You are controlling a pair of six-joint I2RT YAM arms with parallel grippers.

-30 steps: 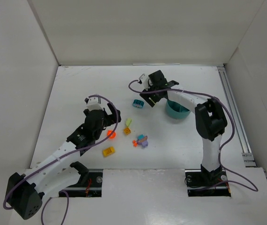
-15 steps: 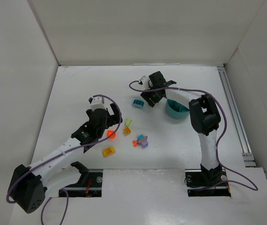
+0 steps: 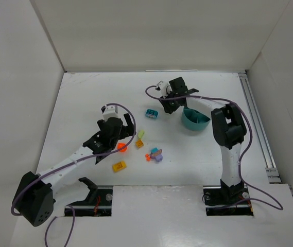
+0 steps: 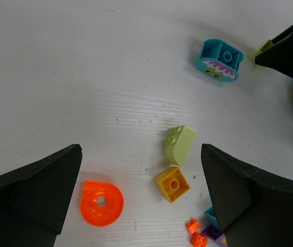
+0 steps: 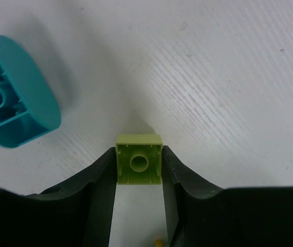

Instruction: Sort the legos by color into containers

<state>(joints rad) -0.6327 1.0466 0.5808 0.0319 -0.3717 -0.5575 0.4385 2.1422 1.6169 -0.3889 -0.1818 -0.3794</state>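
Note:
The yellow-green brick is hanging low beside the teal bowl. My right gripper will lift next, then lower over the bowl's side nearest the large teal brick.
My right gripper (image 3: 166, 106) is shut on a yellow-green brick (image 5: 139, 159), held just above the table between the teal bowl (image 3: 195, 119) and a large teal brick (image 3: 151, 113) (image 5: 12, 98). My left gripper (image 3: 119, 140) (image 4: 141, 154) is open and empty, hovering over an orange-red round piece (image 4: 101, 203). A curved yellow-green brick (image 4: 181, 145) and a yellow-orange square brick (image 4: 172, 183) lie between its fingers. Small orange-red bricks (image 4: 195, 234) and a purple brick (image 3: 158, 158) lie nearer. Another yellow-orange brick (image 3: 119, 166) lies near the left arm.
White walls enclose the table on three sides. A metal rail (image 3: 257, 123) runs along the right edge. The right gripper's dark fingers (image 4: 290, 49) show at the top right of the left wrist view.
My left gripper has moved a little right and forward over the orange-red round piece. My right gripper has shifted slightly right, away from the teal brick.

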